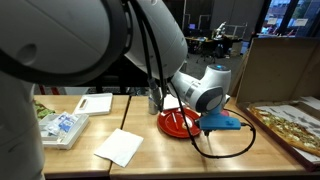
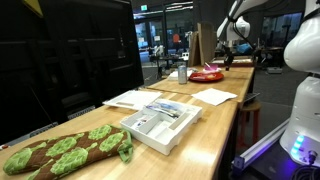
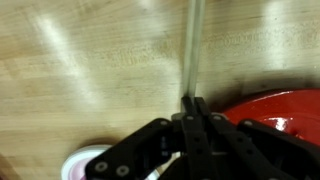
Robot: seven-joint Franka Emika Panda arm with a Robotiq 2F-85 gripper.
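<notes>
The bare wood beside the red plate is clear, so my gripper should stay low there and open to release the thin wooden chopsticks.
In the wrist view my gripper is shut on thin wooden chopsticks, which stick out ahead between the fingertips over the wooden table. A red plate lies just to the right of the fingers. In an exterior view the gripper hangs low at the edge of the red plate. In the other exterior view the gripper is far down the table, just past the plate. The chopsticks' far ends are out of view.
A metal cup stands behind the plate. A white napkin, a white box and a tray of packets lie nearby. Cardboard stands to the side. A green-brown oven mitt lies close to the camera.
</notes>
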